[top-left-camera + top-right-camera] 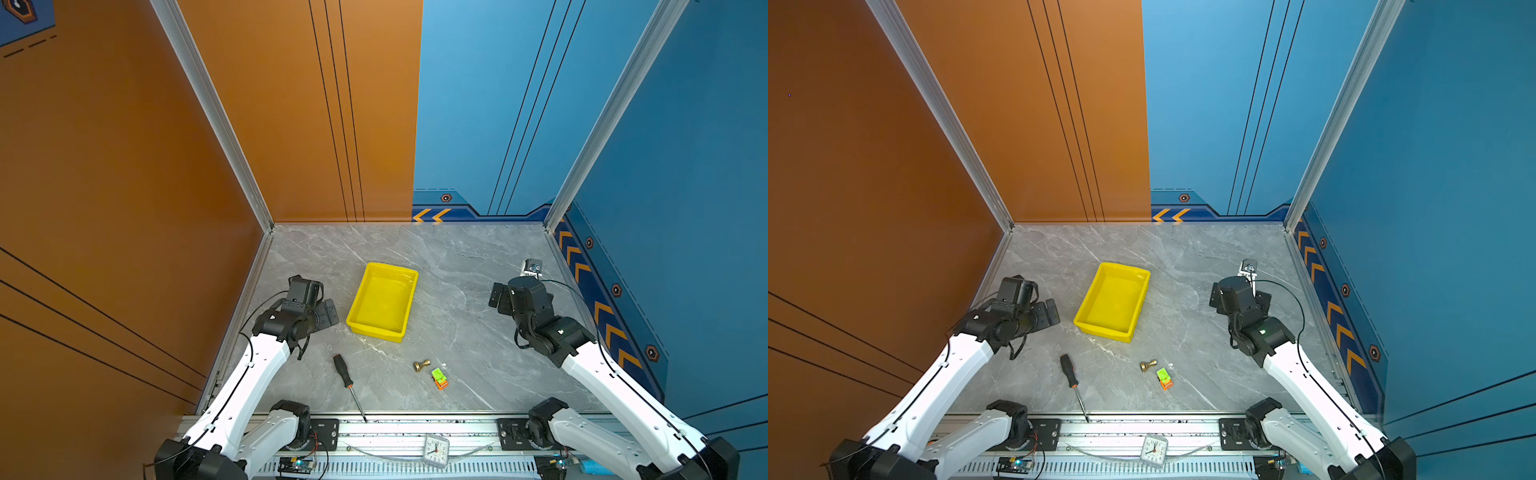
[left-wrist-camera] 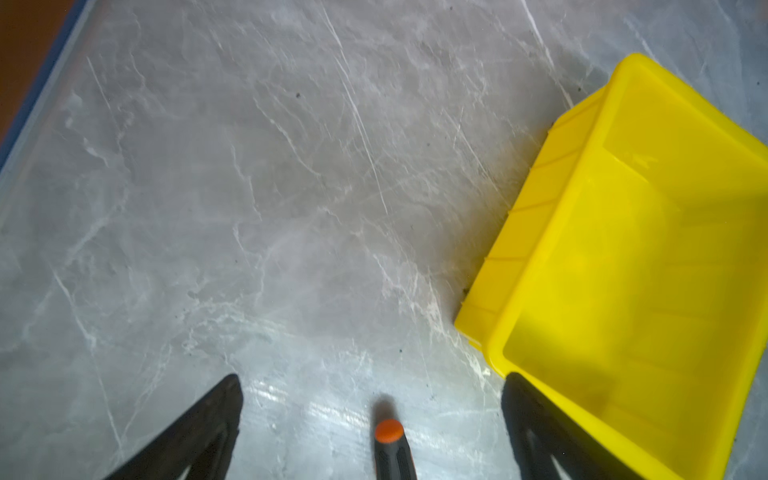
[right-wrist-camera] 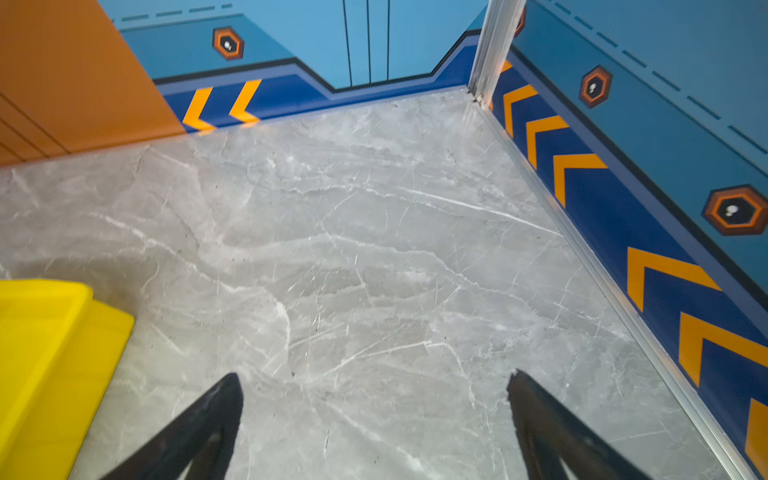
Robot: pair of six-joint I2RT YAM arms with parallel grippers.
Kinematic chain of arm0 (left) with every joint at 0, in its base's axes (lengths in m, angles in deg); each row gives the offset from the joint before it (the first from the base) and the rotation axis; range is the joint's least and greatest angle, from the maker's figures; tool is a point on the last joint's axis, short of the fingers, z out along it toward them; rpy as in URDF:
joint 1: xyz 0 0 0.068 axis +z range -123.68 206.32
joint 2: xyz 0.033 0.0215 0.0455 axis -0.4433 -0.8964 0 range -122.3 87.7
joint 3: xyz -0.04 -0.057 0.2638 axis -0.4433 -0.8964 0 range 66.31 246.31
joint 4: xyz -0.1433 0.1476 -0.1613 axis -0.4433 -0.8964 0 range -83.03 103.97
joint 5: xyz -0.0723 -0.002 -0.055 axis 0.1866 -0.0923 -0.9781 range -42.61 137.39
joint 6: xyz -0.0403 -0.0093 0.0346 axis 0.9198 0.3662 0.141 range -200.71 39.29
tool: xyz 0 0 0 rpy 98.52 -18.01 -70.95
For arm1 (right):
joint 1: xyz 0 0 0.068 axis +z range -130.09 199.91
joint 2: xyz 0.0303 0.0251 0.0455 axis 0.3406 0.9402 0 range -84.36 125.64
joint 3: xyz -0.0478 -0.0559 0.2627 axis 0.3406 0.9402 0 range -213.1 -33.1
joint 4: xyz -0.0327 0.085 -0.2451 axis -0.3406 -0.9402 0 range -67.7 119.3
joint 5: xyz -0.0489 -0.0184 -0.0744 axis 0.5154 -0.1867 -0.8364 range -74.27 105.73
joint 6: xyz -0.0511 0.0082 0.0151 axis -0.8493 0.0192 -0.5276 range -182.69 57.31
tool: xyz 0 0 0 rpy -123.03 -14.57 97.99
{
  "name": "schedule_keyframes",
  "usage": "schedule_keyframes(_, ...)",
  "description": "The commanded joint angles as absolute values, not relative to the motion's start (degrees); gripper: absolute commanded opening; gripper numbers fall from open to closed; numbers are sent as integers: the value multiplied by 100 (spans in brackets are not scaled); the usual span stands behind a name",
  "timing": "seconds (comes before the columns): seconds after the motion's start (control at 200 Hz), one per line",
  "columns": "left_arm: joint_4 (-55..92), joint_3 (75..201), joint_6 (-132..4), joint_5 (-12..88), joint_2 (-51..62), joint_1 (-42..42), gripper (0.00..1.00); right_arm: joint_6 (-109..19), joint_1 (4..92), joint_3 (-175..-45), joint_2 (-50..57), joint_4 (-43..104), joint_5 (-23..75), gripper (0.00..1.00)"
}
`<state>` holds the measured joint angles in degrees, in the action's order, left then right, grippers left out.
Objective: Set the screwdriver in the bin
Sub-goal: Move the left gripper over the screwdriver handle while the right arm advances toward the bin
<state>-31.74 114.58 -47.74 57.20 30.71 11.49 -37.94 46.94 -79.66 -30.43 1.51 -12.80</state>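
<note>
I will move my left gripper back and down onto the screwdriver's black handle (image 1: pixel 342 369) (image 2: pixel 394 460) and close it, because the handle is below the gripper's wide-open fingers, nearer the base.
The screwdriver (image 1: pixel 343 370) (image 1: pixel 1068 370), black handle with an orange-red collar and a thin shaft, lies on the grey marble table with its tip at the front rail. The yellow bin (image 1: pixel 376 330) (image 1: pixel 1102 330) stands empty behind it, toward the middle. My left gripper (image 1: pixel 328 316) (image 1: pixel 1048 316) hovers open left of the bin, a little behind the handle's end. In the left wrist view the orange-capped handle end (image 2: pixel 390 444) shows between the wide-apart fingers of that gripper (image 2: pixel 372 382), untouched, with the bin's wall (image 2: pixel 523 232) alongside. My right gripper (image 1: pixel 500 299) (image 3: pixel 374 376) is open over bare table, right of the bin (image 3: pixel 41 353).
A small brass knob (image 1: pixel 420 365) and a green-and-orange toy (image 1: pixel 439 378) lie right of the screwdriver. A small clock (image 1: pixel 436 451) sits on the front rail. Orange and blue walls close in the table on the left, back and right.
</note>
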Motion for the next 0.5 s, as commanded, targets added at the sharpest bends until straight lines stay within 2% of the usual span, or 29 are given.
schedule_keyframes(0.0,-4008,11625,-4088,5722,3127,667,98,-3733,4942,-8237,-3122,-649,-1044,100)
schedule_keyframes(0.22,-4125,11222,-3153,5854,3150,-124,98,-4040,5599,-8307,-3139,-632,-604,100)
schedule_keyframes(0.365,-4122,11089,-2808,5929,2984,-417,98,-4353,6432,-8539,-2963,-553,-603,100)
schedule_keyframes(0.491,-4120,10955,-2531,5948,2836,-556,99,-4531,6753,-8431,-2861,6,-190,100)
